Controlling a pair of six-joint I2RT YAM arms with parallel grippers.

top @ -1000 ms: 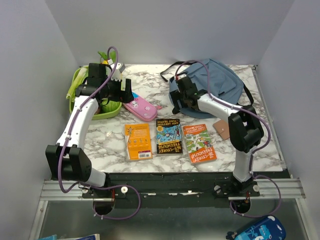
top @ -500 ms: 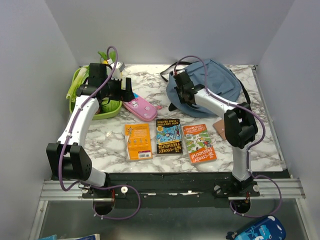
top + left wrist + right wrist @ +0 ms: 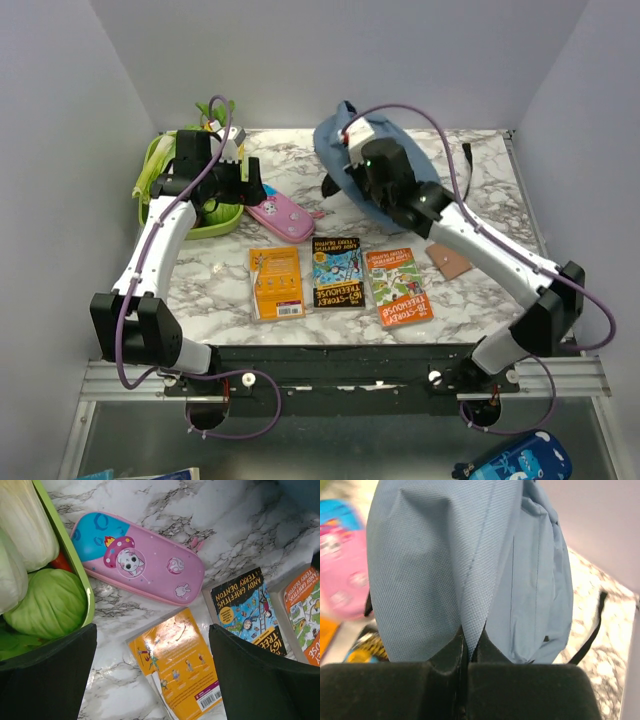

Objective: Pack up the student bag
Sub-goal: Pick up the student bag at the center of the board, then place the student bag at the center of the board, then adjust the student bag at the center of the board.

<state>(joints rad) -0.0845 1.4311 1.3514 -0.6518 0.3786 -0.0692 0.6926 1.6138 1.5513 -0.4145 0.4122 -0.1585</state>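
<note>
Next, my right gripper moves back and down over the black-and-blue book, which lies below it toward my base. It then lets go of the fabric, as the bag hangs lifted.
The dusty-blue student bag hangs lifted off the marble table at the back, pinched by its fabric in my right gripper. In the right wrist view the jaws are shut on a fold of the bag. Three books lie in a row near the front: an orange one, a black-and-blue one and an orange-green one. A pink pencil case lies left of the bag. My left gripper hovers open above the orange book and the pencil case, holding nothing.
A green bin with cabbage and other vegetables stands at the back left, under the left arm. A small brown card lies to the right of the books. A black strap trails at the back right. Walls enclose three sides.
My right gripper has shut on the bag's fabric and lifted it up and to the left; the right arm has stretched out. The left arm has hardly moved.
</note>
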